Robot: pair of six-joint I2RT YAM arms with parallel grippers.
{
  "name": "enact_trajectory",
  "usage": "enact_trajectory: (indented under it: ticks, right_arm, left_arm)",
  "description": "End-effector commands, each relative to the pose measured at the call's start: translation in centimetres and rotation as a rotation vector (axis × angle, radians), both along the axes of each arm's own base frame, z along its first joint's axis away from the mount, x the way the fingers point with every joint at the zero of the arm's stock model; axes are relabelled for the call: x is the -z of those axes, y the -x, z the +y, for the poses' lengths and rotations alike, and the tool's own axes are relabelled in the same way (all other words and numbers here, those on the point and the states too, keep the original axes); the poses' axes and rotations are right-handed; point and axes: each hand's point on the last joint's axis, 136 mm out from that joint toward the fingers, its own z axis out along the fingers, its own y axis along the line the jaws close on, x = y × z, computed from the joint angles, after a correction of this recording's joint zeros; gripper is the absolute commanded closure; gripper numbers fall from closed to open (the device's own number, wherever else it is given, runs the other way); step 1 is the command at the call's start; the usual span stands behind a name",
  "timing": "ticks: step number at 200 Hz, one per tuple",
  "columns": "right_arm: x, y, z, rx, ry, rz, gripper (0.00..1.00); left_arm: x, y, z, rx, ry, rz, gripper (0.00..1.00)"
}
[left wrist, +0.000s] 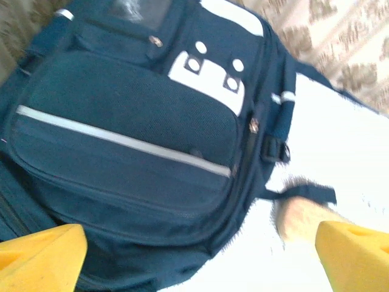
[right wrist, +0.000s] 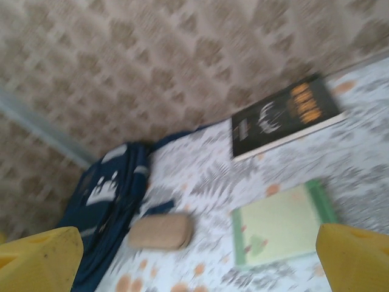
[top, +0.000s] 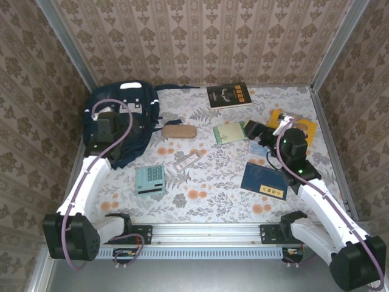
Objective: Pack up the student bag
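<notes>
My left gripper moves toward the tan pencil case and down next, before anything else, to get its open fingers around the bag's side fold below.
The student bag [top: 130, 106] is a large navy backpack lying flat at the back left of the table, front pocket up, with a white stripe and a grey-white patch [left wrist: 206, 76]. My left gripper [top: 108, 123] hovers over the bag's front pocket [left wrist: 121, 140], open, its yellow fingertips [left wrist: 39, 255] wide apart with nothing between them. My right gripper [top: 249, 128] is on the right side, near a green notebook [top: 229, 132], also open and empty [right wrist: 197, 267]. The bag [right wrist: 106, 201] lies far to its left.
Loose on the floral table are a tan pencil case [top: 178, 131] beside the bag, a black book [top: 228, 95], a teal calculator [top: 150, 180], a white ruler [top: 186, 160], a blue book [top: 264, 180] and an orange book [top: 301, 126]. Patterned walls enclose three sides.
</notes>
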Motion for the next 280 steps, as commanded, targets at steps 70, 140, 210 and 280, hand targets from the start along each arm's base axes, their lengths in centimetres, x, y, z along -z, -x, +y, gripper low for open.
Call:
enact_trajectory:
  ticks: [70, 140, 210, 280]
  right_arm:
    - [1.7, 2.1, 7.8, -0.272, 0.105, 0.079, 0.0]
    - [1.9, 2.4, 8.7, -0.303, 0.124, 0.085, 0.0]
    - [2.7, 2.2, 9.6, -0.327, 0.147, 0.108, 0.0]
    - [3.1, 2.1, 9.7, -0.325, 0.16, 0.125, 0.0]
  left_arm:
    - [11.8, -1.7, -6.7, 0.299, -0.346, 0.48, 0.32]
    - [15.4, -3.7, -4.3, 0.262, -0.532, 0.633, 0.33]
    - [16.6, -4.2, -5.9, 0.33, -0.532, 0.68, 0.9]
    - [14.8, -4.8, -14.1, 0.491, -0.572, 0.598, 1.0]
